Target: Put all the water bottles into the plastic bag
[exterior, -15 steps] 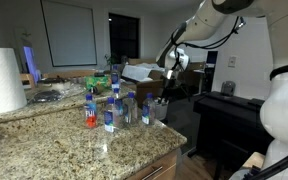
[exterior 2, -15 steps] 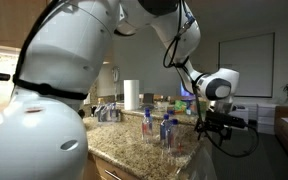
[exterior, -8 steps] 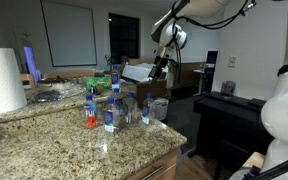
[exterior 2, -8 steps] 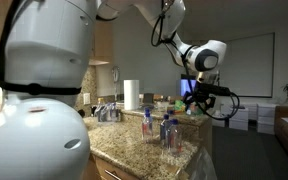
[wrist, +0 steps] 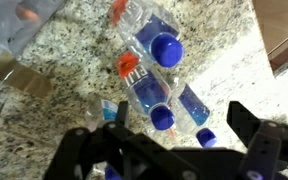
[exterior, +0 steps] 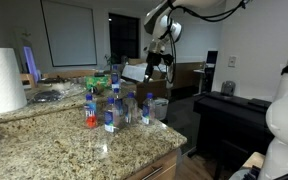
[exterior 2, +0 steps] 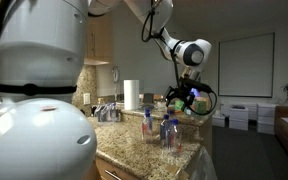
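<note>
My gripper moves down and toward the wrist view's top next, onto the blue cap nearest the pale translucent sheet, since that lies beyond its fingers.
Several small clear water bottles (exterior: 116, 108) with blue labels and caps stand in a cluster on the granite counter (exterior: 74, 150). One of them has a red-orange label (exterior: 90, 113). The cluster also shows in an exterior view (exterior 2: 164, 130). My gripper (exterior: 156, 62) hangs open and empty in the air above and beyond the cluster, as both exterior views (exterior 2: 189, 100) show. The wrist view looks down on the blue caps (wrist: 165, 49) between my open fingers (wrist: 176, 125). A pale translucent sheet (wrist: 19, 30) at the top left may be the plastic bag; I cannot tell.
A big white paper-towel roll (exterior: 2, 80) stands at the near end of the counter and shows far off in an exterior view (exterior 2: 131, 95). A brown cardboard box (exterior: 142, 72) sits behind the bottles. The counter edge drops off beside a dark desk (exterior: 234, 110).
My gripper has swung from beyond the counter's edge toward the bottles and now hangs over the counter. The bottles have not moved.
</note>
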Available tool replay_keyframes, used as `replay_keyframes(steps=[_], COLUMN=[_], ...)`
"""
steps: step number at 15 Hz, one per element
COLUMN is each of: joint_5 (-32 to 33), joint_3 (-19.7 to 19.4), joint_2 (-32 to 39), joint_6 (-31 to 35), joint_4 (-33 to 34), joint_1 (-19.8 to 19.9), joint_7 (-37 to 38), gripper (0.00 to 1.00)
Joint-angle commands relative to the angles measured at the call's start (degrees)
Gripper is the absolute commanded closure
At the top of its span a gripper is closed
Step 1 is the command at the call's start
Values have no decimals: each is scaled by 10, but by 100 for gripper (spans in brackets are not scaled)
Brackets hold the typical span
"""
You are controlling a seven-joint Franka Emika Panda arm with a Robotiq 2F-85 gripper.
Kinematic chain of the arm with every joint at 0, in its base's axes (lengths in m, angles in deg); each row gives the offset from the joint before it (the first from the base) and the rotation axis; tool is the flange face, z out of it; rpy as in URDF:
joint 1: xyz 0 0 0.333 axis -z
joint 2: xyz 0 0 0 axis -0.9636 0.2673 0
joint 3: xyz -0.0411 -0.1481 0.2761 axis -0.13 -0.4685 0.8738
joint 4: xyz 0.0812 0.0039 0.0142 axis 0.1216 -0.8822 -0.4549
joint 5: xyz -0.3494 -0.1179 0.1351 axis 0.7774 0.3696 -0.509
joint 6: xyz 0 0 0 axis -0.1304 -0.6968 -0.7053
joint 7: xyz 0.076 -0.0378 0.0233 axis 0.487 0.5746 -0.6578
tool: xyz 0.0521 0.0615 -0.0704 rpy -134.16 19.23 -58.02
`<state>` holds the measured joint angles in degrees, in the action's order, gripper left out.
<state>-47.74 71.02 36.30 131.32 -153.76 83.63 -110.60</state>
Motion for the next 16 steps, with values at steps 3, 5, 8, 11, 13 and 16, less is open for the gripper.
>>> replay_keyframes(steps=[3, 5, 8, 11, 13, 16], joint_5=[55, 74, 85, 81, 83, 83], joint_3=[-13, -15, -17, -17, -16, -15], joint_2=[-23, -26, -25, -25, -24, -24], joint_6=[10, 29, 50, 84, 101, 118], joint_4=[-49, -68, -83, -100, -109, -118], joint_1=[-29, -33, -35, -36, -38, -40], joint_7=[-7, -5, -6, -9, -8, -8], gripper=[0, 0, 0, 0, 19, 40])
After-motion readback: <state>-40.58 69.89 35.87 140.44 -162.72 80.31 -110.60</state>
